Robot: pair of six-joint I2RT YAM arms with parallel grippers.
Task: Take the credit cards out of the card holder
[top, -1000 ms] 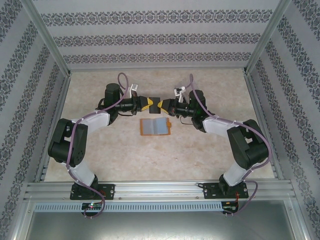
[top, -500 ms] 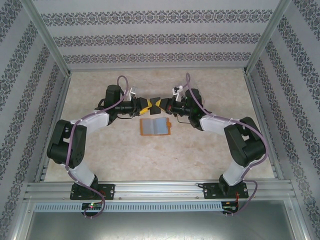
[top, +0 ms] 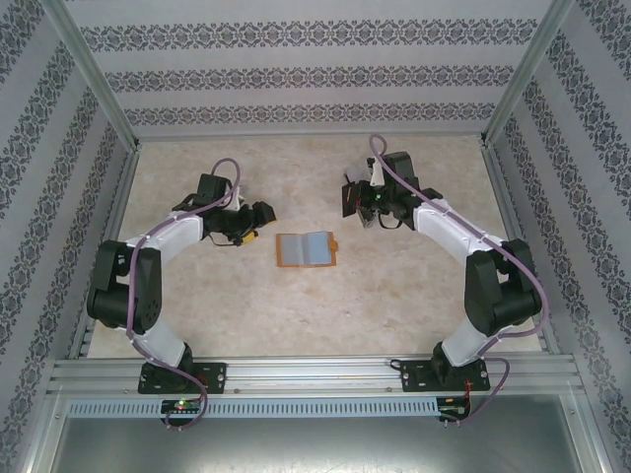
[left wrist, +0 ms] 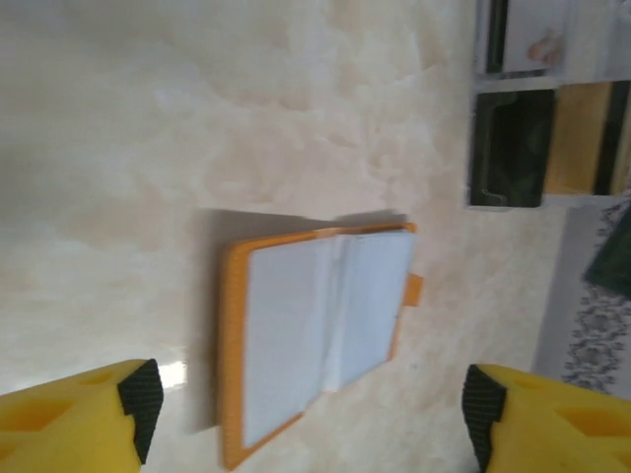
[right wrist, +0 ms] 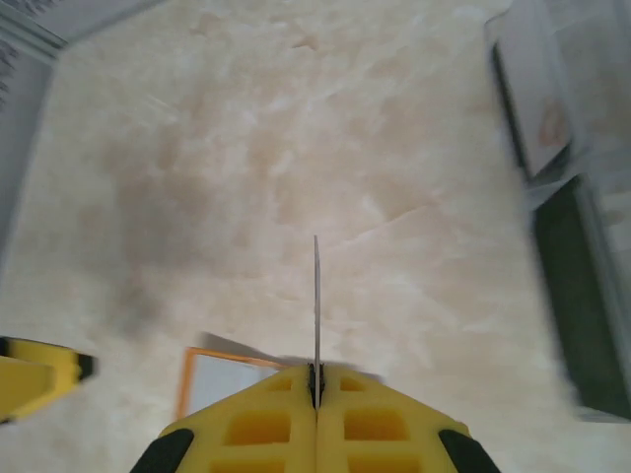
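Observation:
I will move my right gripper over the clear plastic piece and then down to let go of the card in the dark section (top: 364, 215) (right wrist: 584, 301), because a dark card is already there.
The orange card holder (top: 307, 249) lies open on the table, its grey-blue pockets (left wrist: 315, 335) facing up and its tab to the right. My left gripper (top: 258, 219) hovers just left of it, open and empty, and its yellow fingers (left wrist: 89, 414) straddle the holder in the left wrist view. My right gripper (top: 351, 202) is up and to the right of the holder, shut on a dark credit card (right wrist: 315, 296) that shows edge-on. A dark card (left wrist: 513, 148) and a tan-and-black item (left wrist: 582, 148) stand side by side in a clear plastic box beyond the holder.
The clear plastic box also holds a pale picture card (left wrist: 537, 44), and it appears at the right edge (right wrist: 542, 118) of the right wrist view. Patterned walls and metal rails (top: 315, 370) close in the table (top: 296, 305).
The two grippers met over the holder with the dark card between them. The left one has opened and drawn back left, and the right one has carried the card off to the right.

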